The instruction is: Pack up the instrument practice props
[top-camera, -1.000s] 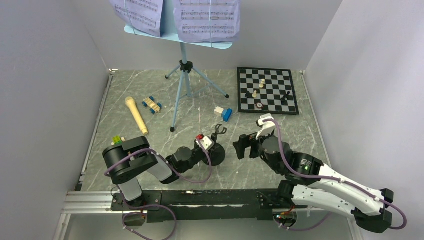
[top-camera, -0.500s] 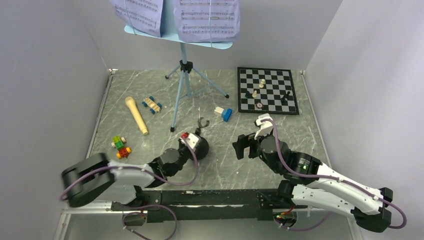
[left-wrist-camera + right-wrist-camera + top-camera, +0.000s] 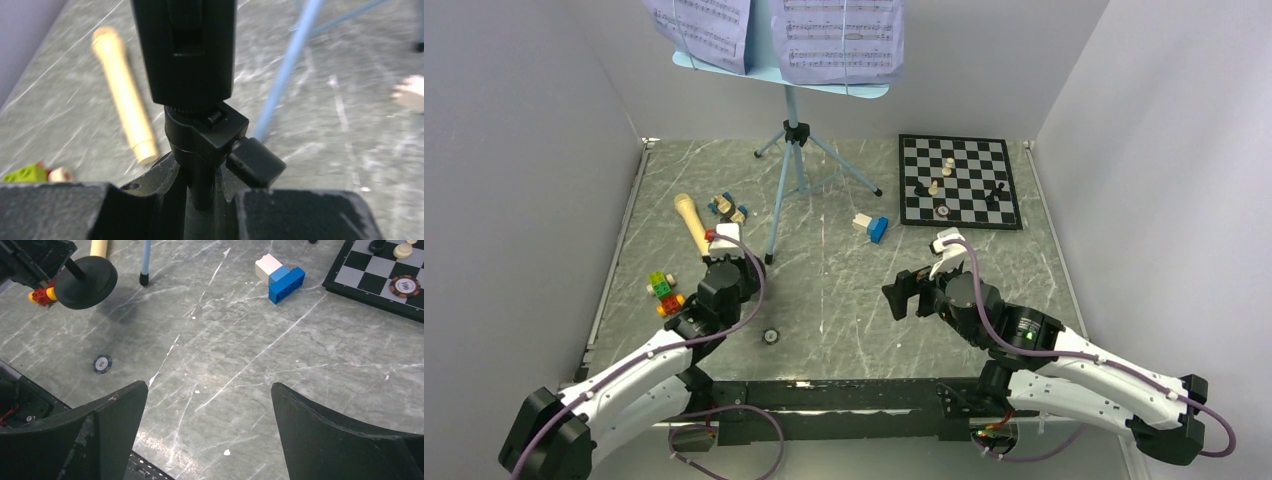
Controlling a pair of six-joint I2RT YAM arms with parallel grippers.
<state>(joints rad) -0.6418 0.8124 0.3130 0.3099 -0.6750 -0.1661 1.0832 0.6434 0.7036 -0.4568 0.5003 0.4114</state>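
Note:
I will next move my left gripper past the microphone to the bare tabletop by the side (image 3: 664, 236) (image 3: 75, 110), then down to let go of the stand, because its round base has room there.
My left gripper (image 3: 722, 262) is shut on the stem of the short black mic stand (image 3: 200, 135). It holds the stand tilted, with the round base (image 3: 85, 275) off the table. The tan microphone (image 3: 692, 222) lies on the table just ahead of the gripper, also visible as the microphone (image 3: 125, 95) in the left wrist view. The light-blue music stand (image 3: 789, 130) rises at the back centre on tripod legs. It carries lavender sheet-music pages (image 3: 839, 40). My right gripper (image 3: 904, 293) hovers open and empty over the centre right, its jaws (image 3: 210, 430) wide apart.
A chessboard (image 3: 959, 190) with a few pieces lies at the back right. A blue-and-white block (image 3: 871, 226) sits to the left of it. A toy car (image 3: 727, 207) and coloured blocks (image 3: 664, 293) lie near the microphone. A small chip (image 3: 769, 336) rests near the front edge.
My left arm has swung from the table's centre to the left, carrying the mic stand next to the microphone. A chip now shows on the bare table. The right arm hardly moved.

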